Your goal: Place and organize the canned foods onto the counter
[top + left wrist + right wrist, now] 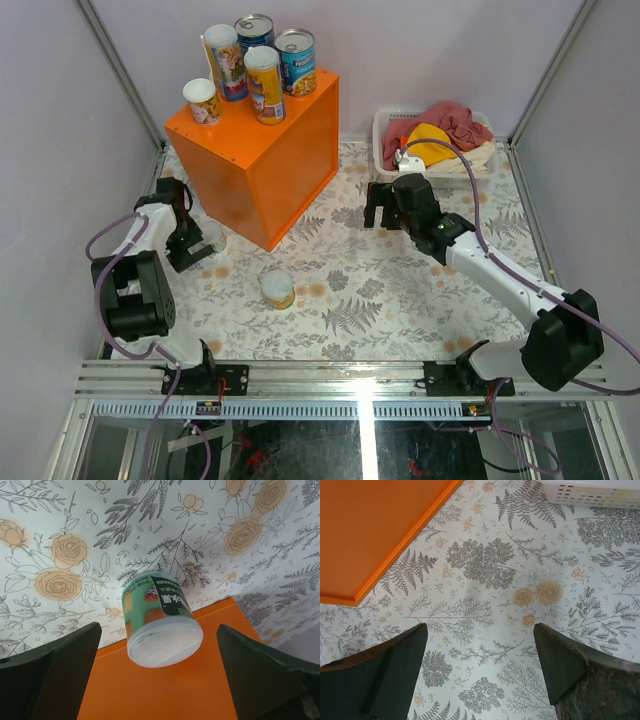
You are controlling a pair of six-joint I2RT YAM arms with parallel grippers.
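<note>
The green-labelled can lines up between my spread fingers and is still untouched. My left gripper will next move down beside the counter, around the can's white top, and close.
The orange counter stands at the back left with several cans on top: a short white-topped can, two tall tubes and two blue cans. A green-labelled white-topped can stands on the mat by the counter's near-left side. My left gripper is open around it; in the left wrist view the can sits between the spread fingers, untouched. Another short can stands on the mat in the middle. My right gripper is open and empty above the mat.
A white basket of red and yellow cloths stands at the back right, its edge in the right wrist view. The counter's corner lies left of my right gripper. The floral mat covers the table.
</note>
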